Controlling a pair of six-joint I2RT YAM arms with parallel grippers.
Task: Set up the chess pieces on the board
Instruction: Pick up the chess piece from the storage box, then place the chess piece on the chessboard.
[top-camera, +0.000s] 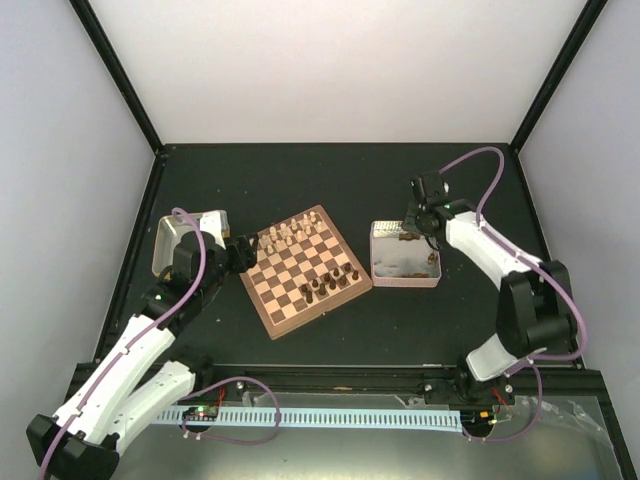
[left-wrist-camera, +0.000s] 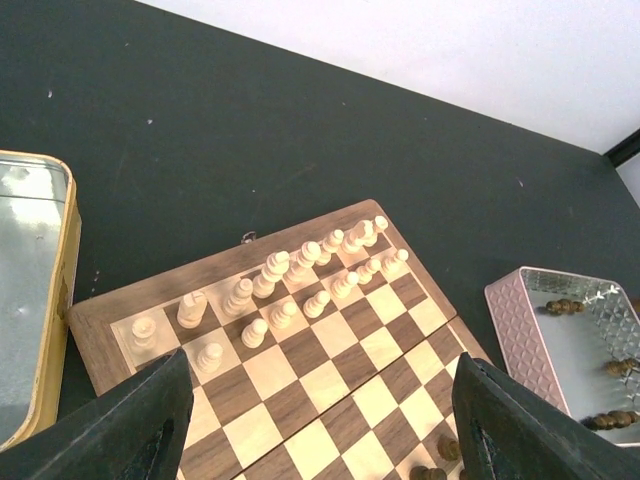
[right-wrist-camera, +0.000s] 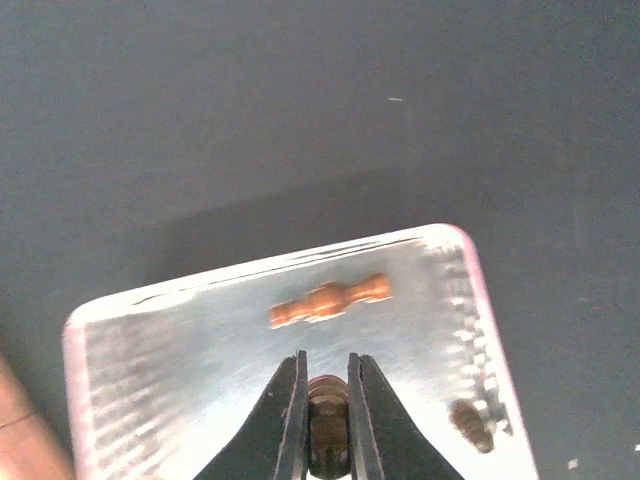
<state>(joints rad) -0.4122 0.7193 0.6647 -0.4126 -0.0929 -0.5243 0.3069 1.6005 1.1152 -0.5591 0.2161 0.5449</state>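
Observation:
My right gripper holds a dark piece. It needs to go back past the standing dark pieces and down onto one of the empty squares by the board's near corner (top-camera: 295, 305).
The chessboard (top-camera: 290, 295) lies tilted in mid-table. Cream pieces (top-camera: 292, 234) stand in two rows at its far edge, also in the left wrist view (left-wrist-camera: 300, 275). Several dark pieces (top-camera: 328, 284) stand near its right edge. My left gripper (top-camera: 243, 252) is open and empty at the board's left corner; its fingers (left-wrist-camera: 140, 425) straddle bare squares (left-wrist-camera: 330, 390). My right gripper (top-camera: 418, 226) is over the pinkish tin (top-camera: 378, 270), shut on a dark chess piece (right-wrist-camera: 327, 420). More dark pieces (right-wrist-camera: 330, 299) lie in the tin (right-wrist-camera: 130, 340).
A gold-sided tin (top-camera: 170, 232) sits left of the board, behind my left arm; its rim shows in the left wrist view (left-wrist-camera: 60, 300). The pinkish tin (left-wrist-camera: 520, 320) lies right of the board. Black frame posts rise at the table's far corners.

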